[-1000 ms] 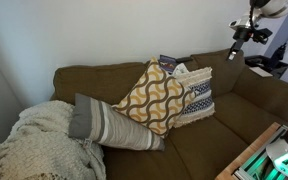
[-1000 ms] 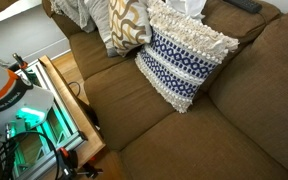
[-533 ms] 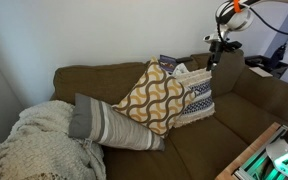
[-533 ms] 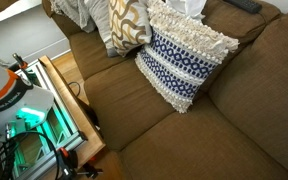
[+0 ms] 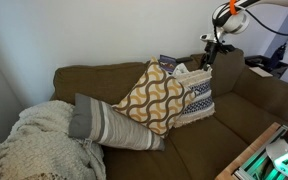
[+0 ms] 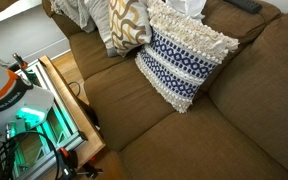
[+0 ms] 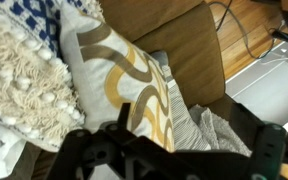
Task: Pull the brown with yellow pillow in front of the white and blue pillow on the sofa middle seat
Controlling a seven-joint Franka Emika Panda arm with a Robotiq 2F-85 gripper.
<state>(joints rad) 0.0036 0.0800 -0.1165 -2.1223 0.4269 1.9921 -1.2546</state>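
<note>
My open gripper will next go down across the white and blue pillow (image 5: 196,95) onto the upper edge (image 5: 173,77) of the brown with yellow pillow, because that edge is uncovered.
The brown with yellow pillow (image 5: 152,97) leans upright on the olive-brown sofa (image 5: 246,112), overlapping the white and blue pillow (image 5: 196,95) beside it. Both pillows and the sofa show in both exterior views: the brown with yellow pillow (image 6: 129,22), the white and blue pillow (image 6: 184,55) and the sofa (image 6: 254,95). My gripper (image 5: 206,55) hangs in the air above the sofa back, just over the white and blue pillow, touching nothing. In the wrist view the gripper (image 7: 194,138) is open and empty, above the brown with yellow pillow (image 7: 119,75), with the white and blue pillow (image 7: 24,70) to the left.
A grey-and-cream striped bolster (image 5: 109,125) lies against the brown with yellow pillow, next to a cream blanket (image 5: 39,148) at the sofa's end. A dark flat object (image 5: 167,62) sits behind the pillows. A wooden table with green-lit gear (image 6: 54,100) stands before the sofa.
My gripper has come down and toward the pillows from the upper corner of the view. The pillows have not moved.
</note>
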